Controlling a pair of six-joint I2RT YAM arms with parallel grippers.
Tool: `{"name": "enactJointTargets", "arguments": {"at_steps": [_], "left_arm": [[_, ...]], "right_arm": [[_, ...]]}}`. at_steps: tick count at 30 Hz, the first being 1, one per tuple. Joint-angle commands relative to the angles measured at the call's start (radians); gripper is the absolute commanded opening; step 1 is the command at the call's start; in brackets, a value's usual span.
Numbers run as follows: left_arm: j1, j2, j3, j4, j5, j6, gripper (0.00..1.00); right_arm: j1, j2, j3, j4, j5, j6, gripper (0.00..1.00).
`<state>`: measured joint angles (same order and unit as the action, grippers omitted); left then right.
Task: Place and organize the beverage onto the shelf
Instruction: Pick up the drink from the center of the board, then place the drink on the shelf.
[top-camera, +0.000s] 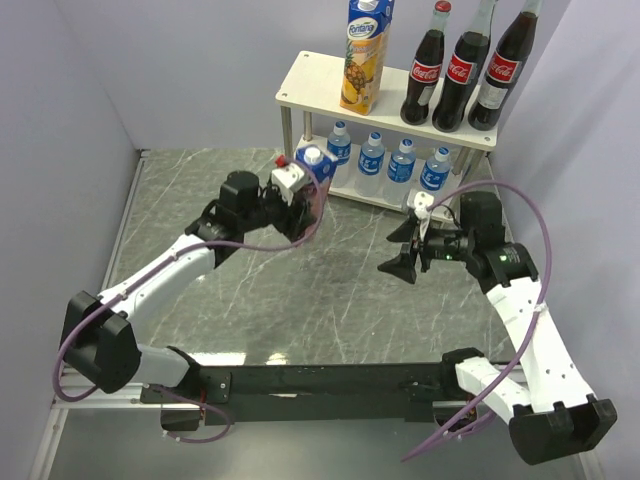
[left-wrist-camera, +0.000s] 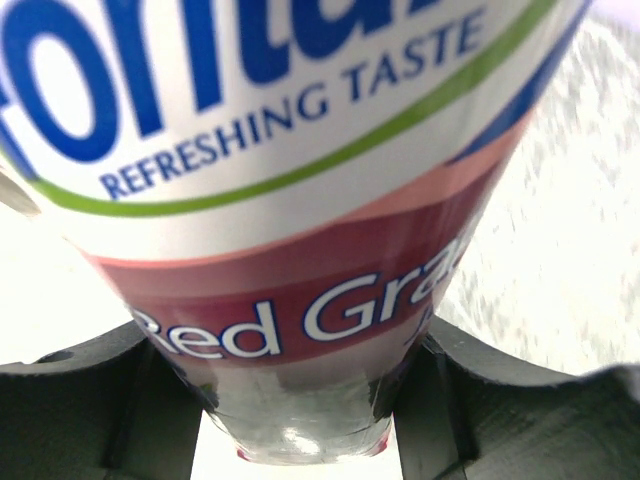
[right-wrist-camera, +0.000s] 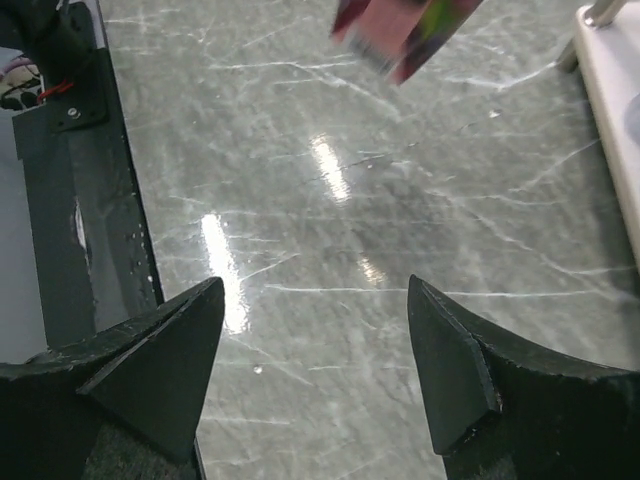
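Observation:
The left gripper rises outward to release the grape carton (top-camera: 313, 163) on the top board's empty end (top-camera: 314, 82) next, since that spot lies above the gripper and outward of it.
My left gripper (top-camera: 300, 215) is shut on the red grape juice carton (top-camera: 313, 163), which hangs tilted above the table just in front of the shelf (top-camera: 318, 82). Up close, the carton (left-wrist-camera: 300, 200) sits between both black fingers (left-wrist-camera: 90, 410). On the top board stand a pineapple carton (top-camera: 365, 55) and three Coca-Cola bottles (top-camera: 462, 70). Several water bottles (top-camera: 387, 158) line the lower board. My right gripper (top-camera: 400, 262) hovers open and empty over the table to the right, jaws (right-wrist-camera: 315, 300) wide apart. The grape carton's bottom (right-wrist-camera: 400, 30) shows at the top of the right wrist view.
Grey marble tabletop (top-camera: 300, 300) is boxed in by pale walls on the left, back and right. The black base rail (top-camera: 320, 380) runs along the near edge. The shelf's lower board edge (right-wrist-camera: 612, 90) lies at the right of the right wrist view.

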<state>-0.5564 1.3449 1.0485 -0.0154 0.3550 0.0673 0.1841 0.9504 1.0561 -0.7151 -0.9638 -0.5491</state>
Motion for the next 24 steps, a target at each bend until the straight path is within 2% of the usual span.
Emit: {"name": "enactJointTargets", "arguments": {"at_steps": [1, 9, 24], "left_arm": [[0.003, -0.023, 0.247, 0.252, -0.002, 0.019, 0.49], [0.033, 0.103, 0.577, 0.193, -0.089, 0.005, 0.49], [0.089, 0.341, 1.014, 0.143, -0.14, -0.02, 0.52]], "right_arm": [[-0.005, -0.045, -0.073, 0.129, -0.039, 0.032, 0.8], [-0.003, -0.058, -0.174, 0.154, -0.047, 0.015, 0.8], [-0.006, -0.058, -0.191, 0.146, -0.056, 0.017, 0.81]]}}
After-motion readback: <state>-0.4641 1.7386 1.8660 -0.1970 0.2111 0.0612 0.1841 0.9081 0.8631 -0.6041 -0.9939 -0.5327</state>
